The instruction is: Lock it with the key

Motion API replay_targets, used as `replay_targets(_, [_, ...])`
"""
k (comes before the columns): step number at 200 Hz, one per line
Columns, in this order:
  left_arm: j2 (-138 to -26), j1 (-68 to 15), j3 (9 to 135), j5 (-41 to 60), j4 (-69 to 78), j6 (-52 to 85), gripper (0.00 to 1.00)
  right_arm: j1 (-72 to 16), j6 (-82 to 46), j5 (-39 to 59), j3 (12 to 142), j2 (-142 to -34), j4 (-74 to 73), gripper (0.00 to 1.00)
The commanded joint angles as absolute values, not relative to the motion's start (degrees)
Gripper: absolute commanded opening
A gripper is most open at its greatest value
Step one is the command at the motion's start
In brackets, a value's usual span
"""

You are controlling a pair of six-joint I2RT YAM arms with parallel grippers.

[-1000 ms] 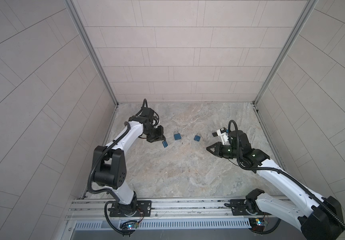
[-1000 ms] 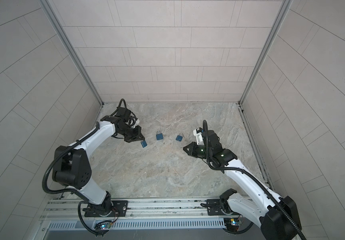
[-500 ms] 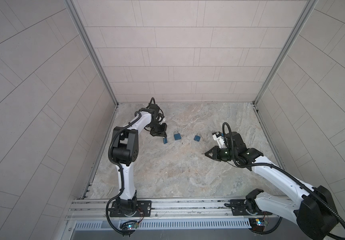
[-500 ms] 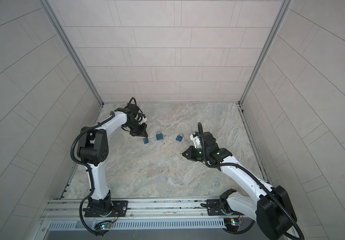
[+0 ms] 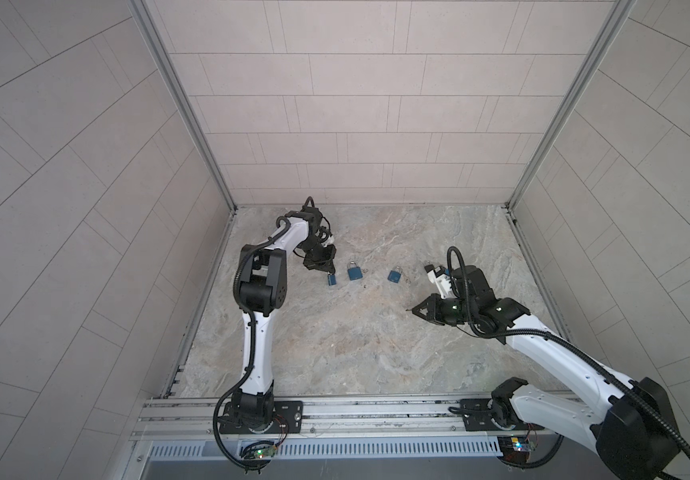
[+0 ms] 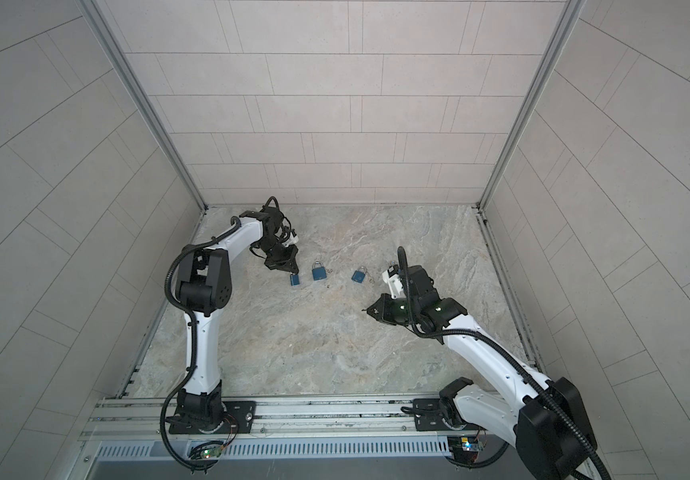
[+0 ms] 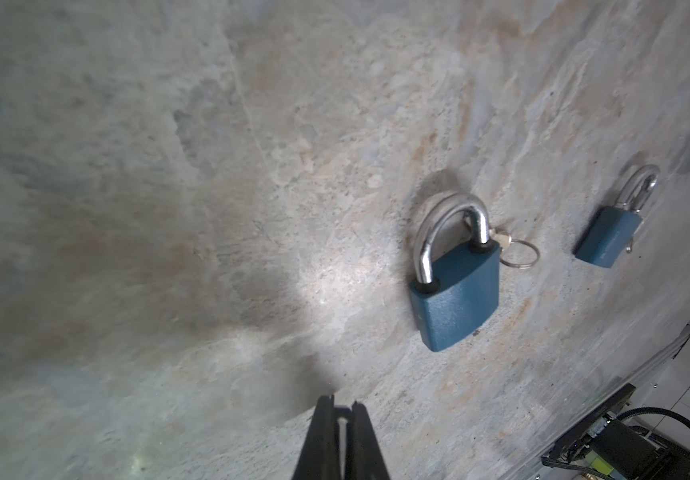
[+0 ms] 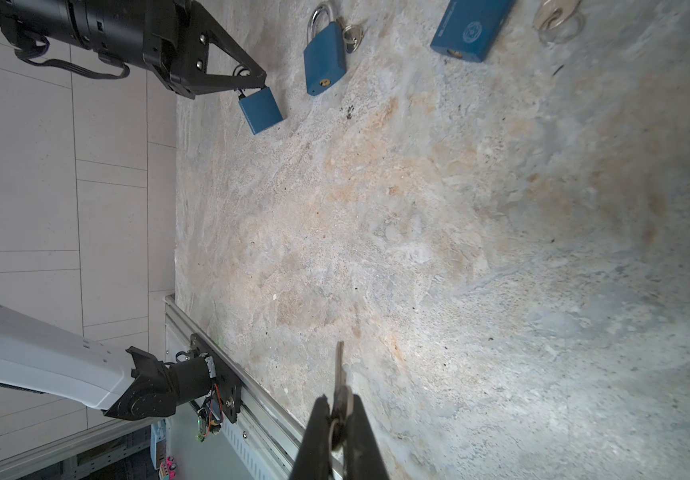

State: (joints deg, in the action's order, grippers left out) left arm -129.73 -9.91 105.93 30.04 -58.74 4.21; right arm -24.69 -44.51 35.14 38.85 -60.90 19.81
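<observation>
The left gripper moves down and away from the middle padlock to the bare tabletop next and releases the steel shackle, since that spot lies clear.
Three blue padlocks lie in a row at the back of the stone table. My left gripper (image 5: 326, 269) (image 8: 258, 83) is shut on the steel shackle of the leftmost padlock (image 5: 332, 279) (image 8: 260, 110), whose body tilts down onto the table. In the left wrist view the left gripper (image 7: 341, 409) shows only a thin pale sliver between its fingers, and the padlock body is hidden. My right gripper (image 5: 414, 309) (image 8: 339, 405) is shut on a small silver key (image 8: 339, 365), blade pointing forward. It hovers well to the right of the held padlock.
The middle padlock (image 5: 354, 272) (image 7: 455, 303) has its shackle closed and a key on a ring (image 7: 517, 249) beside it. The right padlock (image 5: 394, 276) (image 7: 607, 241) lies near another key ring (image 8: 557, 20). Tiled walls enclose the table; the arms' base rail (image 5: 335, 415) runs along the front.
The left arm's elbow has swung inward and upright while its gripper stayed on the padlock's shackle. The right gripper with the key has drifted slightly toward the front.
</observation>
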Motion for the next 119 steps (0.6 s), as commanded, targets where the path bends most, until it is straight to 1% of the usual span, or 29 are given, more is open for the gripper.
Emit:
replay_targets(1, [-129.77,-7.55,108.64,31.49,-63.18,1.96,0.00,-24.52,-45.47,33.84,37.82,-61.19,19.16,0.00])
replay_targets(29, [-131.73,-5.46,111.61,33.81,-67.16,-0.04,0.00,-25.17,-46.41,33.75,37.00,-62.80,17.17,0.00])
replay_targets(68, [-135.04,-5.45,115.04,32.46,-71.47,-2.15,0.00,-26.44,-47.15,32.57,36.57,-63.43,16.04,0.00])
replay_targets(119, [-136.39,-5.41,115.33,31.05,-72.89,-3.14,0.00,-27.14,-47.71,32.17,36.58,-63.80,15.28,0.00])
